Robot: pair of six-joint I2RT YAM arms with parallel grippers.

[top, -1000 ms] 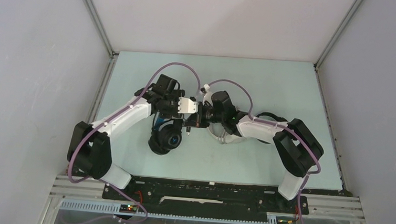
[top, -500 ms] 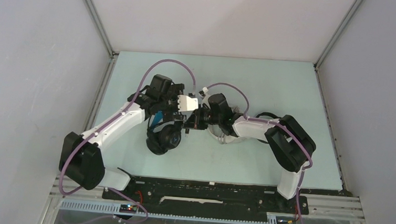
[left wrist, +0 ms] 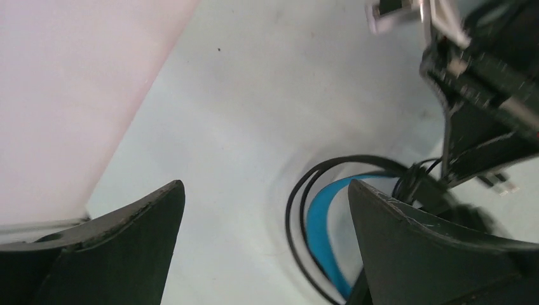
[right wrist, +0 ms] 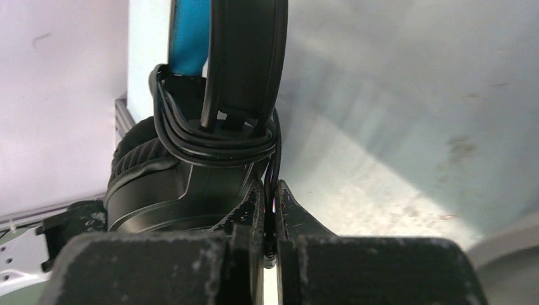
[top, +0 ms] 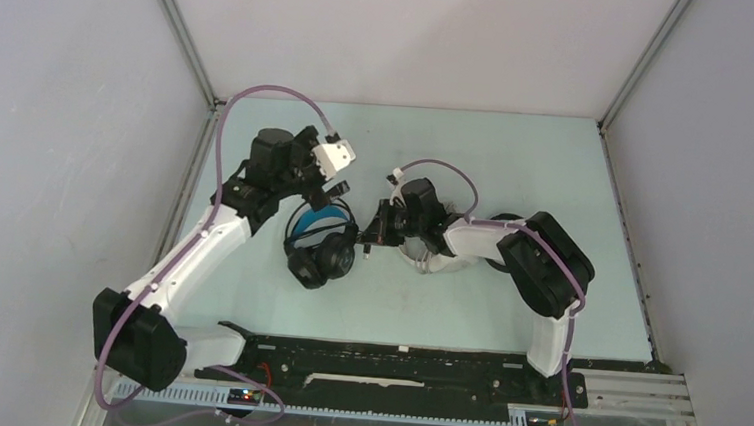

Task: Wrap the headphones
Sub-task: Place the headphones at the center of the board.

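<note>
The cable is already wound in turns, so the robot's right gripper will next move down and back, toward the tabletop (top: 356,275) beside the ear cup, and let go of the cable end.
The black headphones (top: 322,252) with a blue headband (left wrist: 323,223) lie left of the table's centre, their thin cable (right wrist: 216,145) wound in several turns where the headband meets the ear cup (right wrist: 162,187). My right gripper (right wrist: 270,198) is shut on the cable's free end, right beside the ear cup, with the plug between its fingers; from above the right gripper (top: 365,238) sits just right of the cups. My left gripper (left wrist: 265,187) is open and holds nothing. It hangs above the headband's far side, seen from above as the left gripper (top: 338,187).
White-grey headphones (top: 431,265) lie partly under my right forearm. A dark object (top: 501,222), mostly hidden behind that arm, could be another headset. Grey walls close the pale table (top: 517,163) at the left, back and right.
My left gripper opened fully and drew back up and to the left, off the headphones. The right gripper stayed shut on the cable and moved down.
</note>
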